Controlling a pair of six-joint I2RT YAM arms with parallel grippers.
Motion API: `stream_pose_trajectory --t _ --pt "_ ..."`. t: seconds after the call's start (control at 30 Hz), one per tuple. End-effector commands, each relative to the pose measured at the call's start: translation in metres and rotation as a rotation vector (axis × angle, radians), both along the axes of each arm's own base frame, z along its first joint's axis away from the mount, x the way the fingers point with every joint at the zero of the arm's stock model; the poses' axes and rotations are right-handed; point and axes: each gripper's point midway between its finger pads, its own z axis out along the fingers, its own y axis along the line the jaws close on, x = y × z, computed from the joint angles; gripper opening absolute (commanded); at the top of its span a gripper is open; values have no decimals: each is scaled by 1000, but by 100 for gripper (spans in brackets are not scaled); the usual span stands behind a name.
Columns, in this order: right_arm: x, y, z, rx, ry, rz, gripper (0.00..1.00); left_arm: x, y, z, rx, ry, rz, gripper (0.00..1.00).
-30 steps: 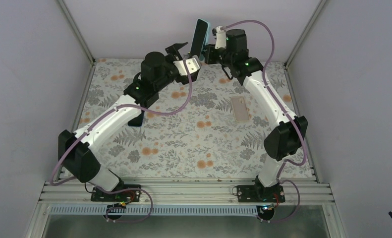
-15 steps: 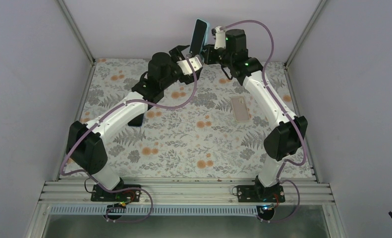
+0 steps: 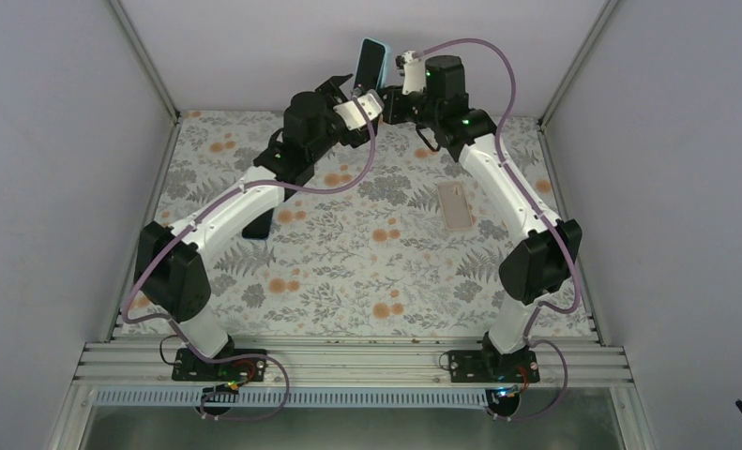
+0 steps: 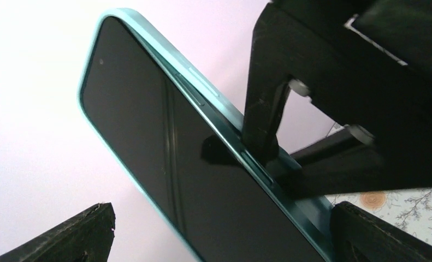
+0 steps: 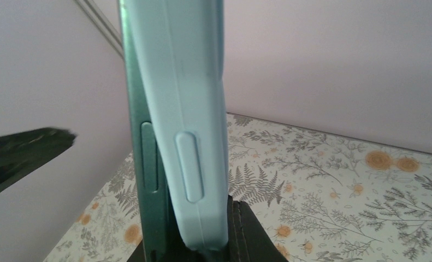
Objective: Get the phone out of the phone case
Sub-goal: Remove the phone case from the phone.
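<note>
My right gripper, with the bare tabletop [image 3: 405, 215] beside the beige phone-shaped slab below and back, should next draw the case back and down and release it there.
The phone [image 3: 371, 62], dark screen with a teal frame, stands upright in a light blue case, held up at the back of the table. My right gripper [image 3: 391, 99] is shut on the case's lower end. In the right wrist view the case [image 5: 189, 82] lies against the back of the phone's teal edge [image 5: 140, 164], with only the case pinched at the bottom by the right gripper [image 5: 213, 248]. My left gripper [image 3: 350, 94] is open and straddles the phone. In the left wrist view the screen [image 4: 164, 158] fills the space between its spread fingertips [image 4: 90, 232], untouched.
A beige phone-shaped slab [image 3: 455, 206] lies flat right of centre on the floral table. A dark phone-shaped slab [image 3: 259, 223] lies on the left, partly under my left arm. The back wall is close behind the held phone.
My left arm has reached further back and down, bringing its open gripper around the held phone. The phone has shifted slightly to the left. The right arm has hardly moved.
</note>
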Motion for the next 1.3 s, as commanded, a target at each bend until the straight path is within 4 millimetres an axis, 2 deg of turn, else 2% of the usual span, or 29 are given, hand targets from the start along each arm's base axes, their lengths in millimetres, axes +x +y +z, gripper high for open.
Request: stream_pose_trajectory --t 0.0,0.2,0.37,0.5,0.57,0.67,0.77,0.87,0.93,1.0,1.07,1.17,1.27 --pt "-26 14 57 87 -125 83 3 13 5 18 -35 -19 55 96" --pt "-31 11 64 78 -152 72 3 23 22 14 -59 -18 165 91" --pt "-35 7 71 82 -173 57 3 26 41 13 -86 -30 241 80" --pt "-38 7 79 103 -175 63 3 23 63 16 -159 -80 334 75" --pt "-42 9 83 121 -167 81 3 18 72 20 -190 -118 359 69" --pt "-54 15 85 146 -152 138 3 14 92 42 -258 -228 446 68" --pt "-62 25 73 153 -124 198 3 14 102 60 -282 -293 497 69" --pt "-71 33 62 156 -92 254 3 18 101 72 -284 -336 515 65" --pt "-82 41 58 171 -70 333 3 22 104 82 -293 -370 547 61" --pt "-96 54 47 184 -20 452 3 25 102 88 -294 -386 554 59" --pt "-109 63 39 182 -3 521 3 27 98 92 -282 -403 559 50" --pt "-125 75 29 152 -6 584 3 21 95 99 -256 -469 572 43" --pt "-133 80 25 146 0 612 3 17 96 105 -251 -505 579 37"
